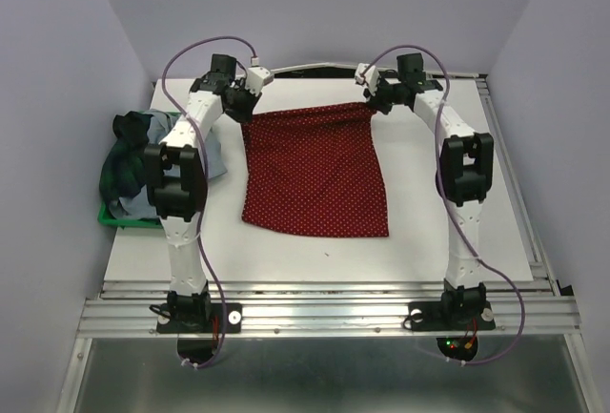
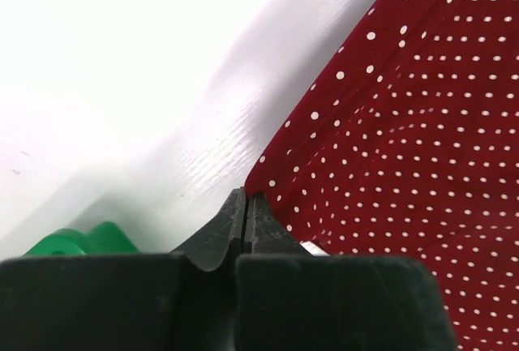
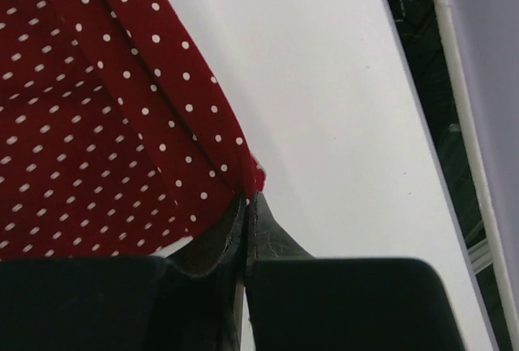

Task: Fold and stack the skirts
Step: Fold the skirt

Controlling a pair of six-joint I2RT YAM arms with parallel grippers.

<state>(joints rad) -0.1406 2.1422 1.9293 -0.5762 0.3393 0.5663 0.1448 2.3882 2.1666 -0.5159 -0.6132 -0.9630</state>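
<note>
The skirt still lies spread unfolded, so my right gripper should next carry its pinched far corner back toward my base and down, over the skirt's near half.
The dark red skirt with white dots (image 1: 315,170) is held up by its far edge over the white table. My left gripper (image 1: 244,108) is shut on its far left corner; in the left wrist view the jaws (image 2: 245,197) pinch the cloth edge (image 2: 405,140). My right gripper (image 1: 374,100) is shut on the far right corner; the right wrist view shows the jaws (image 3: 247,201) closed on the red cloth (image 3: 97,116). The dark green plaid skirt (image 1: 129,160) and the pale grey-blue skirt (image 1: 215,157) lie heaped at the left, partly behind my left arm.
A green plastic tray (image 1: 129,219) holds the heap at the table's left edge; a piece of it shows in the left wrist view (image 2: 77,241). A metal frame rail (image 1: 505,165) runs along the table's right side. Purple walls close in the sides and back.
</note>
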